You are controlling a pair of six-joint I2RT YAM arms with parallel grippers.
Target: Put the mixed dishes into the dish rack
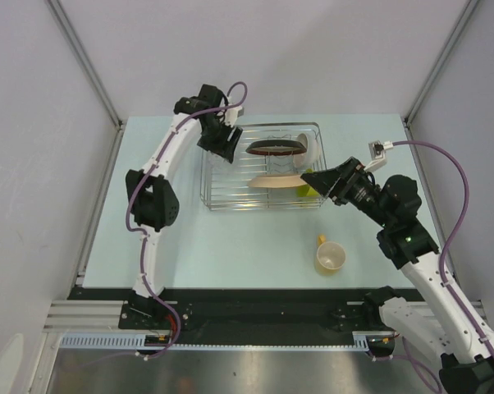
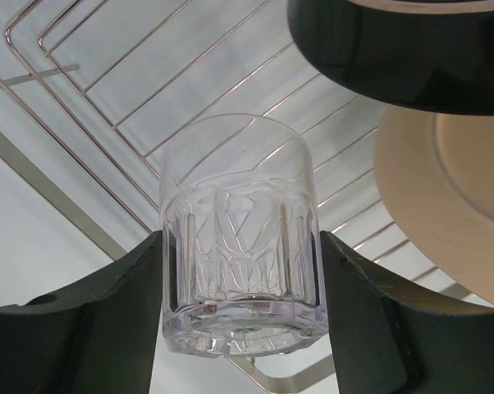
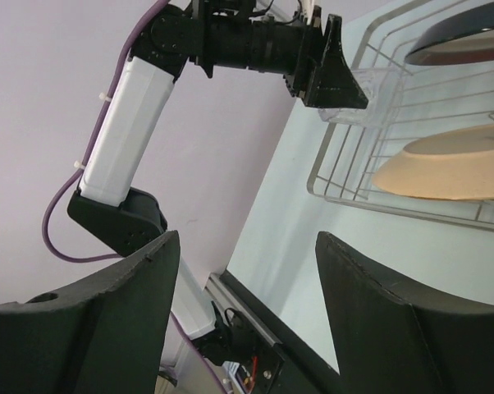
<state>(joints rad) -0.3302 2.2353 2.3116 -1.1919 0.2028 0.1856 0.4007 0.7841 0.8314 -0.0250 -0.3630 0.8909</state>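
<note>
My left gripper brings the clear glass (image 2: 239, 205) down to the wires at the rack's empty end beside the dark-red-rimmed plate (image 1: 276, 148) next, then opens.
The silver wire dish rack (image 1: 222, 193) stands at mid-table. In it the dark-red-rimmed plate (image 1: 276, 148) and a beige plate (image 1: 273, 181) stand on edge, with the white bowl (image 1: 309, 148) at its right end. My left gripper (image 1: 223, 147) is shut on the clear glass (image 2: 239, 205) and holds it over the rack's left part (image 2: 107, 90). My right gripper (image 1: 320, 181) is open and empty at the rack's right end. The yellowish handled cup (image 1: 330, 256) sits on the table in front of the rack's right corner.
Grey walls close in the table on the left, back and right. A small yellow-green thing (image 1: 306, 190) shows at the rack's near right corner. In the right wrist view the left arm (image 3: 140, 107) reaches over the rack's edge (image 3: 345, 185).
</note>
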